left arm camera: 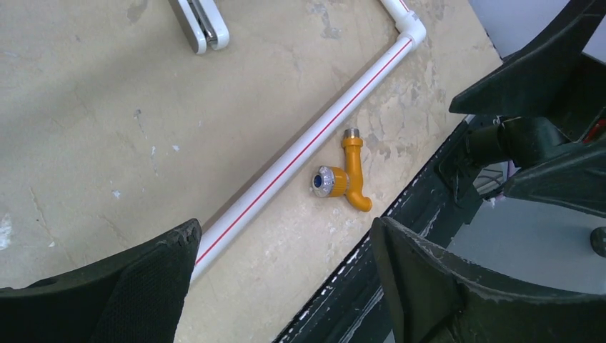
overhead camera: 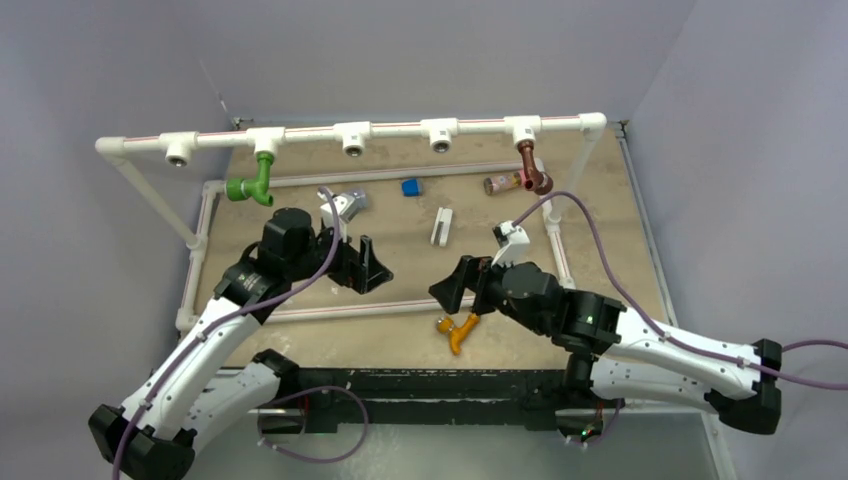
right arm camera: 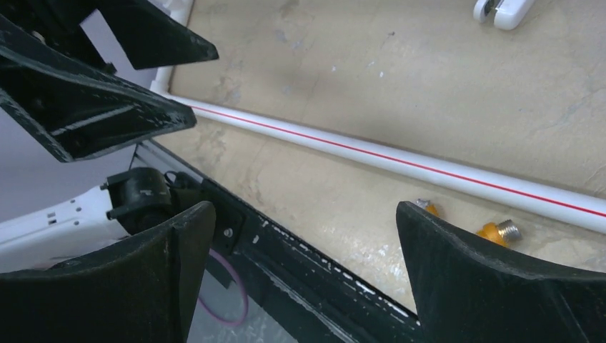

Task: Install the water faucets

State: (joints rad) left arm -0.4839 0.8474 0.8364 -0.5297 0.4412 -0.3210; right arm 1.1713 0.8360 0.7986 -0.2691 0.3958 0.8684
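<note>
The orange faucet lies loose below my open right gripper. The right gripper comes down and back onto the ribbed knob [overhead camera: 444, 325] [right arm camera: 428, 206] next and closes across it.
A green faucet [overhead camera: 252, 184] hangs from the second socket of the white pipe rail [overhead camera: 400, 130], and a dark brown faucet [overhead camera: 533, 168] hangs from the fifth. The orange faucet [overhead camera: 456, 329] lies loose on the table near the front edge, just in front of the low white pipe [left arm camera: 307, 146]; it shows whole in the left wrist view [left arm camera: 346, 177] and half hidden behind a finger in the right wrist view [right arm camera: 500, 231]. My left gripper [overhead camera: 362, 262] is open and empty, left of it. My right gripper [overhead camera: 455, 292] is open and empty, just above it.
A pink-and-brown small cylinder [overhead camera: 500, 183] lies beside the brown faucet. On the table lie a blue block [overhead camera: 410, 187], a white clip [overhead camera: 441, 226] and a grey-white part [overhead camera: 345, 205]. The black table edge [right arm camera: 314, 264] runs close below both grippers.
</note>
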